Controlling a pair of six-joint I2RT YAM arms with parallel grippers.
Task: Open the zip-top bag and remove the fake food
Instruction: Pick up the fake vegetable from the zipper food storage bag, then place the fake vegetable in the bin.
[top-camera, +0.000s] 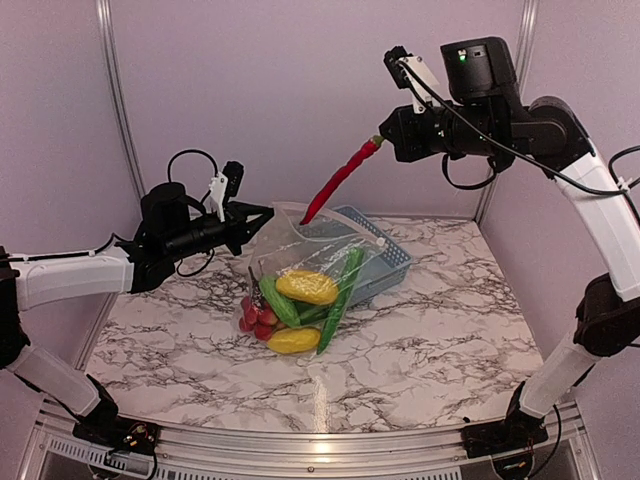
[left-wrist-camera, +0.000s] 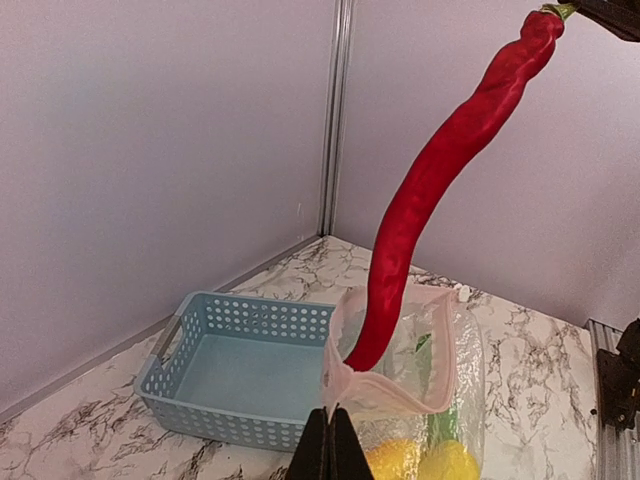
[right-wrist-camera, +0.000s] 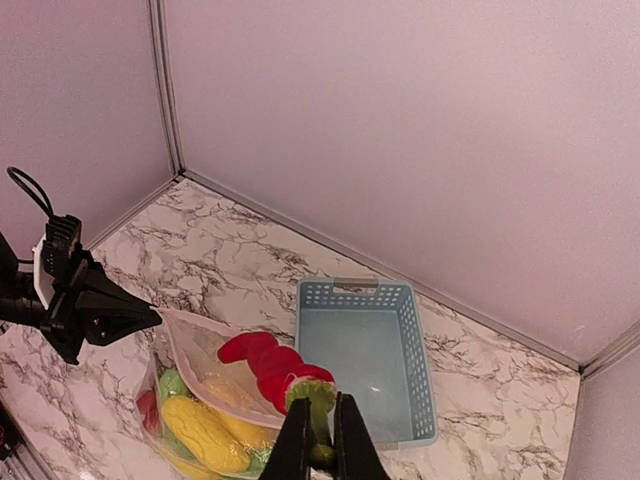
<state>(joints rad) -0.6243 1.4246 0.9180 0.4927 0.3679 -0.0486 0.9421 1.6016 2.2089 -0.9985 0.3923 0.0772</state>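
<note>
My right gripper moves outward and down over the blue-grey basket's bottom next and releases the pepper (top-camera: 340, 180) there, since the basket stands empty behind the bag.
The clear zip-top bag (top-camera: 300, 275) stands open on the marble table, holding yellow corn (top-camera: 307, 287), a green cucumber (top-camera: 342, 295), small red fruits (top-camera: 255, 318) and a yellow lemon-like piece (top-camera: 293, 341). My left gripper (top-camera: 266, 213) is shut on the bag's pink zip rim (left-wrist-camera: 385, 385) and holds it up. My right gripper (top-camera: 390, 133) is raised high and is shut on the green stem (right-wrist-camera: 322, 410) of a long red chilli pepper (top-camera: 340, 180). The pepper (left-wrist-camera: 440, 170) hangs down, its tip still inside the bag's mouth.
A blue-grey lattice basket (top-camera: 392, 262) lies empty right behind the bag; it also shows in the left wrist view (left-wrist-camera: 215, 365) and the right wrist view (right-wrist-camera: 365, 355). Pale walls close the back and both sides.
</note>
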